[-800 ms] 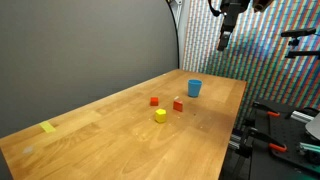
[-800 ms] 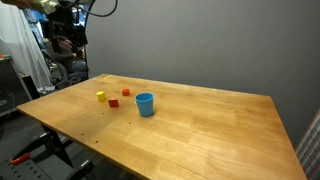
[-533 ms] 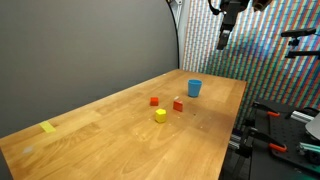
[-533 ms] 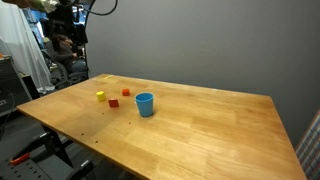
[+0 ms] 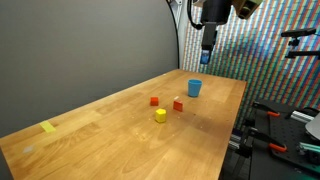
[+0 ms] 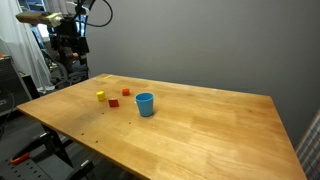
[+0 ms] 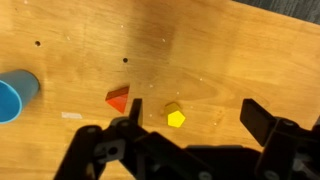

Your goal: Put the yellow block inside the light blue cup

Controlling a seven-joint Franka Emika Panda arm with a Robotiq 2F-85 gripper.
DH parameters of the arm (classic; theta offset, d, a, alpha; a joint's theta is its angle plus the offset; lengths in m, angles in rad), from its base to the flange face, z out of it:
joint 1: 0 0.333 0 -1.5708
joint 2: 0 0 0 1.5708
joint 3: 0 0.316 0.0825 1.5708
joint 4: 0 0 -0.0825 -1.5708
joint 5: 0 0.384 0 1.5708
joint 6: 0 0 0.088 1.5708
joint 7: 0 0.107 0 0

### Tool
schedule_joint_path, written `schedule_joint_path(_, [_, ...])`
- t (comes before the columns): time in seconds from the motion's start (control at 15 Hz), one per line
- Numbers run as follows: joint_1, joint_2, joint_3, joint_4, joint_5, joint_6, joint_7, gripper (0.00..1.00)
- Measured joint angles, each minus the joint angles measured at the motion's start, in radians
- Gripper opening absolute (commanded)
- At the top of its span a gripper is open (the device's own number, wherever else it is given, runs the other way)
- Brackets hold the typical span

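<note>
The robot's gripper will next lower its open fingers far down around the sides of the yellow block (image 5: 160,115) (image 7: 175,118) and close, because the block shows between the fingers.
The yellow block (image 5: 160,115) is a small five-sided prism on the wooden table, also seen in an exterior view (image 6: 101,96) and in the wrist view (image 7: 176,117). The light blue cup (image 5: 195,88) stands upright on the table, also in an exterior view (image 6: 145,104) and at the left edge of the wrist view (image 7: 15,94). My gripper (image 7: 192,112) is open and empty, high above the table, with the yellow block showing between its fingers far below. In an exterior view the gripper (image 5: 207,55) hangs above the cup's end of the table.
Two small red blocks (image 5: 154,101) (image 5: 178,105) lie between the yellow block and the cup; one red block shows in the wrist view (image 7: 118,99). A flat yellow strip (image 5: 49,127) lies far down the table. A patterned screen (image 5: 270,50) stands behind the table.
The arm has swung sideways and somewhat lower over the table's end. The blocks and the cup have not moved.
</note>
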Motion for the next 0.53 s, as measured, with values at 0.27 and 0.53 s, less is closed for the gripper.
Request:
schedule_joint_path(0.27, [-0.002,0.254,0.055,0.144,-0.15,0.034,0.161,1.0])
schedule_joint_path(0.53, [0.002,0.493,0.048,0.3,-0.286,0.099,0.282,1.0])
